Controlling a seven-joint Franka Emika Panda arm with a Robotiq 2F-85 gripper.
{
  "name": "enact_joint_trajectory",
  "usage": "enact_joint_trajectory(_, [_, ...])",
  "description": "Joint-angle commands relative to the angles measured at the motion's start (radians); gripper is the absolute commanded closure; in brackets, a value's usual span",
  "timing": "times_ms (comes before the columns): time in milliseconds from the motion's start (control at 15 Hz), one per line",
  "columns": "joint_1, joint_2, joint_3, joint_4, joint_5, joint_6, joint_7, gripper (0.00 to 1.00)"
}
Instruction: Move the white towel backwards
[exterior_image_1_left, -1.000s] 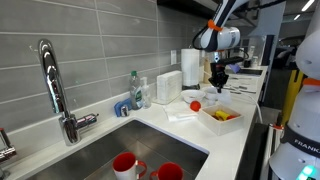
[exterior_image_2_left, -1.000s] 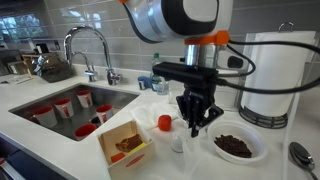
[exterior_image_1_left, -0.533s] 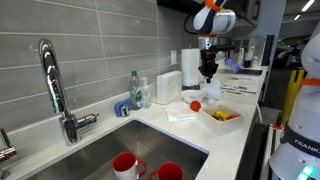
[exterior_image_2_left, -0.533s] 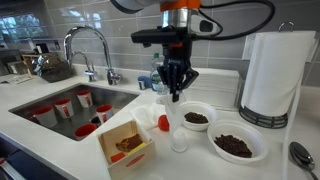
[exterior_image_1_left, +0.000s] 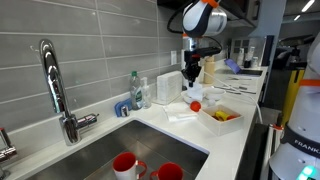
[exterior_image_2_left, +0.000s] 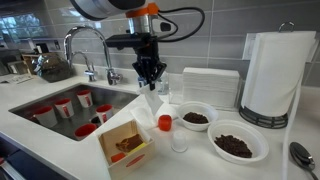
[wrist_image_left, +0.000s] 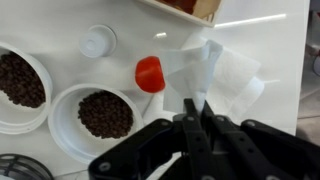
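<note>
The towel's fold still hangs high, so my gripper will carry it from above the flat white patch (exterior_image_1_left: 181, 115) outward toward the tiled wall and down.
The white towel (wrist_image_left: 222, 72) is a thin rumpled cloth held in the air above the white counter beside a small round red object (wrist_image_left: 149, 73). My gripper (wrist_image_left: 195, 108) is shut on a raised fold of it. In both exterior views the gripper (exterior_image_2_left: 150, 76) (exterior_image_1_left: 192, 74) points straight down above the counter, with the towel (exterior_image_2_left: 152, 99) hanging from its fingertips. A flat white patch (exterior_image_1_left: 181, 115) lies on the counter below; I cannot tell whether it is part of the towel.
Two bowls of dark beans (exterior_image_2_left: 196, 117) (exterior_image_2_left: 238, 145), a box (exterior_image_2_left: 125, 146) and a small white cup (exterior_image_2_left: 178, 140) stand near the red object (exterior_image_2_left: 165, 122). A paper roll (exterior_image_2_left: 280, 75) and white container (exterior_image_2_left: 210, 82) stand behind. The sink (exterior_image_2_left: 50, 92) holds red cups.
The gripper has moved sideways from above the bean bowls toward the sink side, past the red object. It now holds the white towel pinched in its fingers.
</note>
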Motion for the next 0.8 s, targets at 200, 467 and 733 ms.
enact_joint_trajectory(200, [0.011, 0.033, 0.088, -0.038, -0.138, 0.208, 0.143, 1.0])
enact_joint_trajectory(467, [-0.04, 0.079, 0.109, -0.037, -0.365, 0.263, 0.299, 1.0])
enact_joint_trajectory(733, [-0.039, 0.146, 0.089, -0.038, -0.446, 0.322, 0.371, 1.0])
